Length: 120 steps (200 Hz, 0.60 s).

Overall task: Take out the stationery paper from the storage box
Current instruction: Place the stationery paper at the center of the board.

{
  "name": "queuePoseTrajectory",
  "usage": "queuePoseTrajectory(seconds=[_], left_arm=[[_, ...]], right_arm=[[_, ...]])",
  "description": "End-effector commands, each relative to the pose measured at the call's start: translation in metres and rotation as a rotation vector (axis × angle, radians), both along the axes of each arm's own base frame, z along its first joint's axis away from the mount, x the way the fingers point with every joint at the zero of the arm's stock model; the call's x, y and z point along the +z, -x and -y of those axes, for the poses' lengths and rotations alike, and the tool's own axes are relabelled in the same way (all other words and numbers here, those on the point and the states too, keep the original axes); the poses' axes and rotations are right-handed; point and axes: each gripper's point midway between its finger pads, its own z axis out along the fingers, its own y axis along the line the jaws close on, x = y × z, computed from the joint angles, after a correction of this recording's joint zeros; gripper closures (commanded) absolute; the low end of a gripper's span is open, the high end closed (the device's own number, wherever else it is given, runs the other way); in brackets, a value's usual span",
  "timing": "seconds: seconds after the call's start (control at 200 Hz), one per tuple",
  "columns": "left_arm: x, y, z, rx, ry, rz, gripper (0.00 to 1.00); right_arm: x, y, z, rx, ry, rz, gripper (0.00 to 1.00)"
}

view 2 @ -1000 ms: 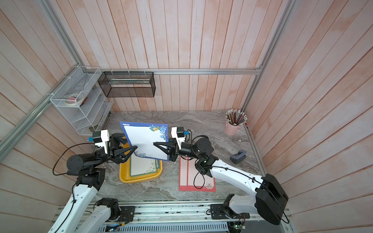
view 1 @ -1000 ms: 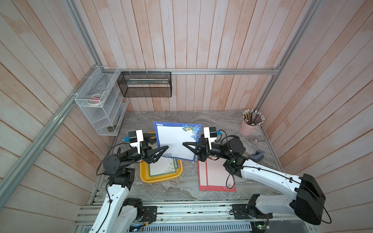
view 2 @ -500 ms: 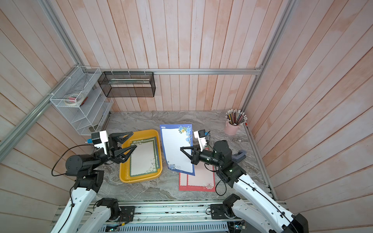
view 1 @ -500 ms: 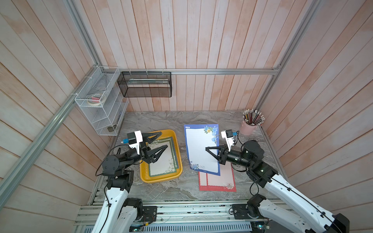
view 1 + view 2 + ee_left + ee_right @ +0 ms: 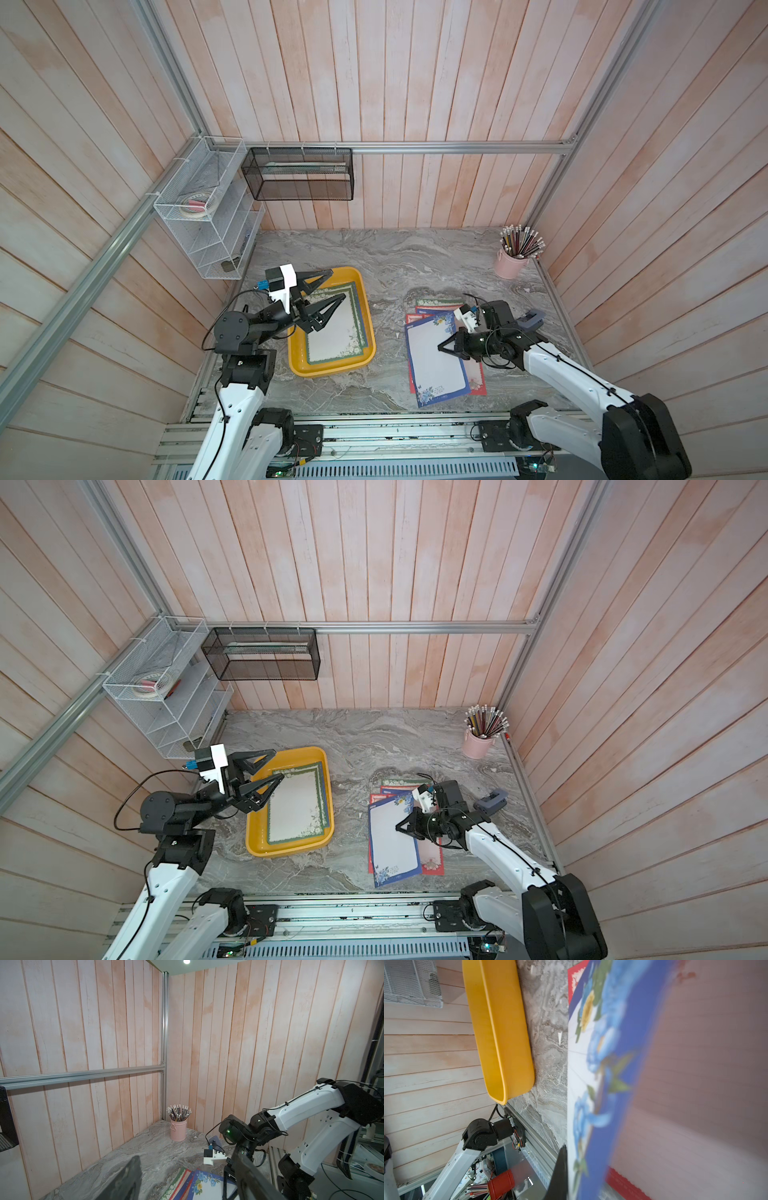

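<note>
My right gripper moves down and toward the grey-blue object next, where the red-bordered sheet's uncovered strip (image 5: 475,377) (image 5: 696,1096) lies, straightens the slanted blue-bordered sheet, then releases it.
The yellow storage box (image 5: 332,370) (image 5: 286,848) (image 5: 500,1032) sits left of centre with green-bordered stationery paper (image 5: 336,336) (image 5: 295,808) lying in it. My left gripper (image 5: 338,283) (image 5: 279,763) hovers open and empty over the box's far left part; its fingers (image 5: 126,1180) frame the wrist view. My right gripper (image 5: 440,347) (image 5: 398,826) is shut on a blue-bordered sheet (image 5: 432,374) (image 5: 390,850) (image 5: 207,1190) (image 5: 591,1064). That sheet rests slanted on a pile of red-bordered (image 5: 478,380) and green-bordered (image 5: 436,302) sheets on the table at the right. Only one right finger (image 5: 559,1176) shows.
A pink cup of pencils (image 5: 511,264) (image 5: 478,746) (image 5: 178,1131) stands at the back right corner. A grey-blue object (image 5: 530,320) (image 5: 492,802) lies right of the pile. A white wire rack (image 5: 208,216) and black mesh basket (image 5: 299,174) hang on the walls.
My right arm has swung the blue-bordered sheet from above the box to the right and down onto the pile. The left gripper has stayed open over the box.
</note>
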Motion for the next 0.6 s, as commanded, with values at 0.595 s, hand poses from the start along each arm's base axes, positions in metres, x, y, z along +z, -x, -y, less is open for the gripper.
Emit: queuePoseTrajectory(seconds=[0.595], left_arm=[[0.003, -0.027, -0.012, 0.135, -0.005, -0.045, 0.28]], right_arm=[[-0.056, -0.004, 0.048, -0.119, 0.145, -0.163, 0.86]])
